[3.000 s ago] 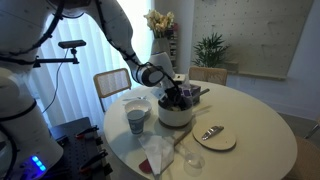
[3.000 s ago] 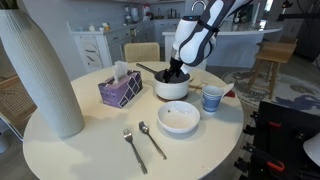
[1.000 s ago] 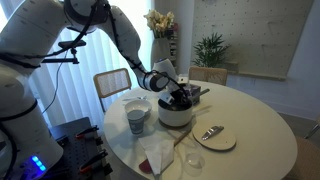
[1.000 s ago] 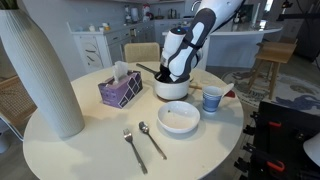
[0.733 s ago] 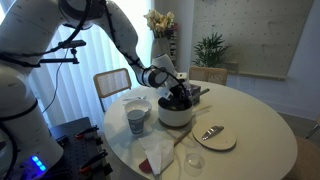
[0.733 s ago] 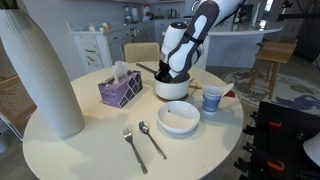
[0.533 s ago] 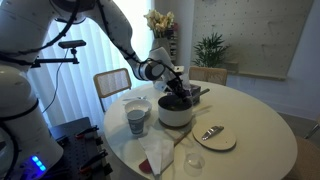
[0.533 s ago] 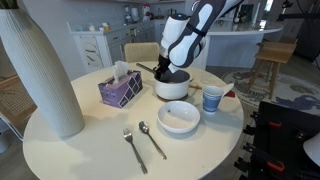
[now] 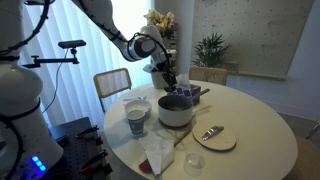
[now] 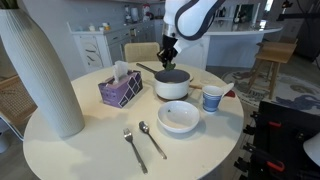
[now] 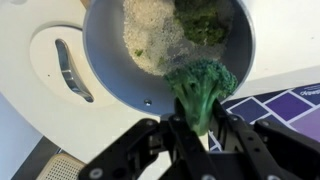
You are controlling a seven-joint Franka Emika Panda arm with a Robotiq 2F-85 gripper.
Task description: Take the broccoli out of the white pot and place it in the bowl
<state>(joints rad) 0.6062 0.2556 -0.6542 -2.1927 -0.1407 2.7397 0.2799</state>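
Observation:
The floret hangs clear of the white pot (image 10: 171, 89). My gripper will move from above the pot over to the empty bowl (image 10: 178, 118) next, then go down and release the stalk inside.
In the wrist view a green broccoli floret (image 11: 203, 85) hangs head-down between the black fingers of my gripper (image 11: 200, 122), which is shut on its stem. Below it lies the white pot (image 11: 105, 60), its grey inside holding whitish food and more green pieces. Both exterior views show the gripper (image 9: 167, 80) (image 10: 168, 58) lifted well above the pot (image 9: 175, 114) (image 10: 171, 89). The bowl (image 10: 180, 129) sits empty in front of the pot, and beside it in an exterior view (image 9: 135, 103).
A purple tissue box (image 10: 120, 90) (image 11: 285, 105) stands close to the pot. A bluish cup (image 10: 211, 98) (image 9: 136, 121) is near the bowl. The pot's lid (image 9: 214, 137) (image 11: 45, 60), a fork and spoon (image 10: 143, 127) and a tall white vase (image 10: 40, 70) share the table.
The gripper was down inside the pot a second ago. It has risen at a slant and now holds the broccoli clear above the rim.

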